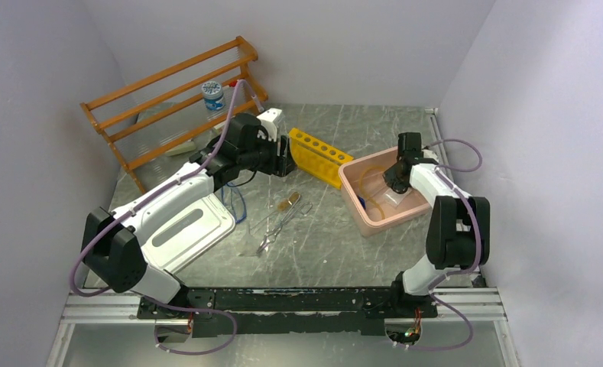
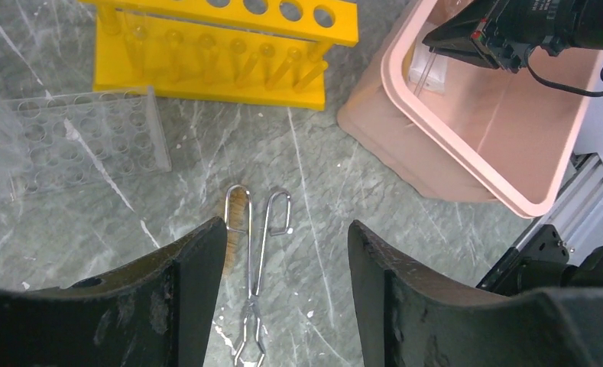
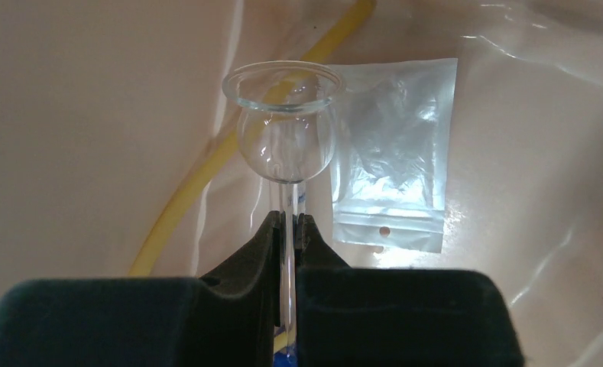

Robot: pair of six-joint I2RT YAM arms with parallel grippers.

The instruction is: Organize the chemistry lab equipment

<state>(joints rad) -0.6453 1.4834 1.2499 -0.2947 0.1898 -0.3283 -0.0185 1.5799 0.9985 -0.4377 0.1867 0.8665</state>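
Note:
My right gripper lowers to the bin's bottom beside the packet next and releases the glass tube's stem, as its bulb still hangs above the hose point(image 3: 206, 180).
My right gripper point(image 1: 393, 180) is down inside the pink bin point(image 1: 359, 218). In the right wrist view it point(image 3: 293, 222) is shut on the thin stem of a clear glass tube with a round bulb and flared mouth point(image 3: 286, 134). A yellow-tan hose point(image 3: 206, 180) and a clear flat packet point(image 3: 393, 168) lie on the bin floor beneath. My left gripper point(image 1: 284, 160) is open and empty point(image 2: 283, 229), hovering above the metal tongs point(image 2: 256, 260), which lie on the table point(image 1: 279, 222). A blue cord loop point(image 1: 238, 205) lies beside the left arm.
A yellow tube rack point(image 1: 321, 157) stands between the arms, also in the left wrist view point(image 2: 222, 53), next to a clear plastic tube rack point(image 2: 76, 138). An orange-brown wooden shelf rack point(image 1: 176, 92) holds a blue-lidded jar point(image 1: 214, 95) at back left. A white tray point(image 1: 187, 229) lies under the left arm.

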